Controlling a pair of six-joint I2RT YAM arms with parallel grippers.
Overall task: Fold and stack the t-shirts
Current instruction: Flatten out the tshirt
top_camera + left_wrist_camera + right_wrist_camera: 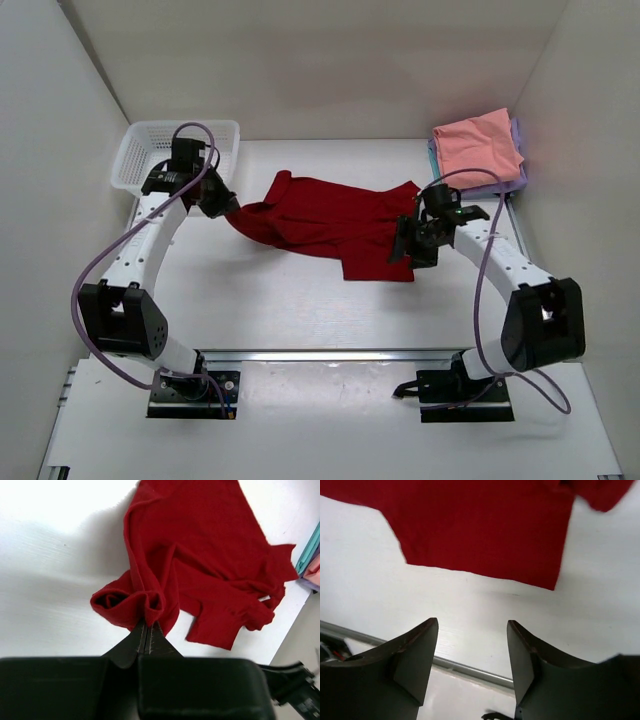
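The open fingers of my right gripper go down and outward onto the shirt's bunched end (pixel 606 494) next, since it lies below and outward and they hang short.
A large dark red t-shirt (pixel 330 225) lies crumpled across the middle of the table. My left gripper (pixel 228 207) is shut on its left end. In the left wrist view the jaws (pixel 148 625) pinch a bunched fold of the red cloth (pixel 200 555). My right gripper (pixel 405 248) hangs open just over the shirt's near right corner. Nothing is between its fingers (pixel 472 630), and the shirt's hem (pixel 480 530) lies beyond the tips. At the back right sits a stack of folded t-shirts: salmon pink (pixel 478 145) on top, with lavender (pixel 518 180) and teal (pixel 432 155) edges showing under it.
A white mesh basket (pixel 140 160) stands at the back left, right behind my left arm. A metal rail (pixel 330 355) runs along the table's near edge. White walls close in on the left, right and back.
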